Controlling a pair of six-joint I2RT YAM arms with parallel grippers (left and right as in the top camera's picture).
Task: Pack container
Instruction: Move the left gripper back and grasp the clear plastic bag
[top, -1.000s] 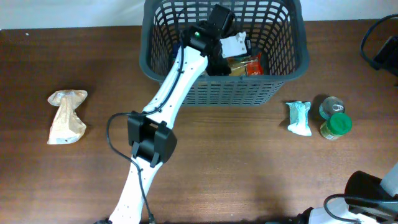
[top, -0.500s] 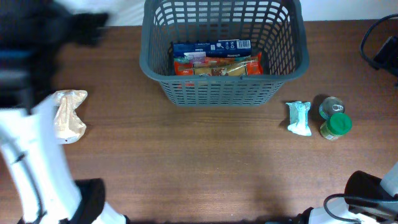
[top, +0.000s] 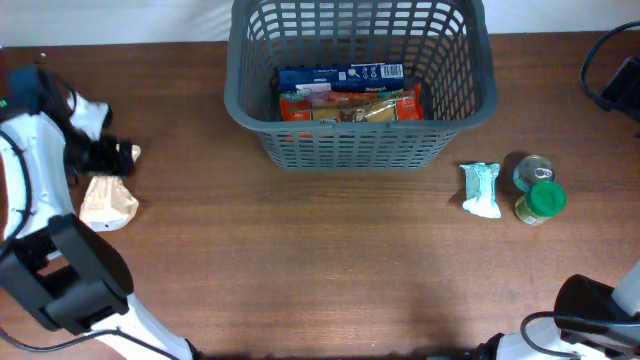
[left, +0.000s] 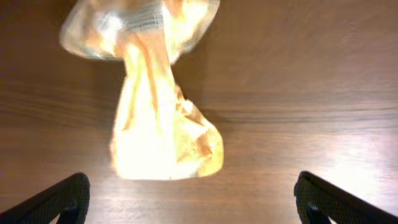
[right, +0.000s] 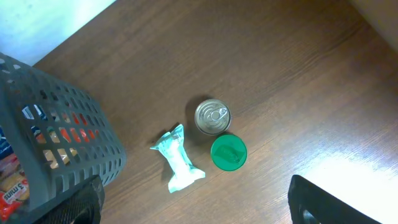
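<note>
My left gripper will next move down with its open fingers to either side of the crumpled tan bag's narrow middle (left: 148, 67), which is below it, where the bag is thinnest.
The dark grey basket (top: 462, 100) stands at the back centre and holds a blue box (top: 340, 74) and red-and-yellow packets (top: 350, 104); its corner shows in the right wrist view (right: 37, 155). A crumpled tan bag (top: 107, 200) lies at the far left, also in the left wrist view (left: 158, 118). My left gripper (top: 100, 155) is open just above the bag's upper end, fingers wide apart (left: 193, 205). My right gripper (right: 193, 205) is open and empty, high above the right side of the table.
A pale green wrapped packet (top: 482, 189), a silver tin can (top: 530, 168) and a green-lidded jar (top: 541, 202) lie right of the basket; all three show in the right wrist view (right: 180, 165). A black cable (top: 600, 70) on my right arm shows at the far right.
My left arm has left the basket, swung across to the far left and come down over the tan bag. The basket's contents are now uncovered.
</note>
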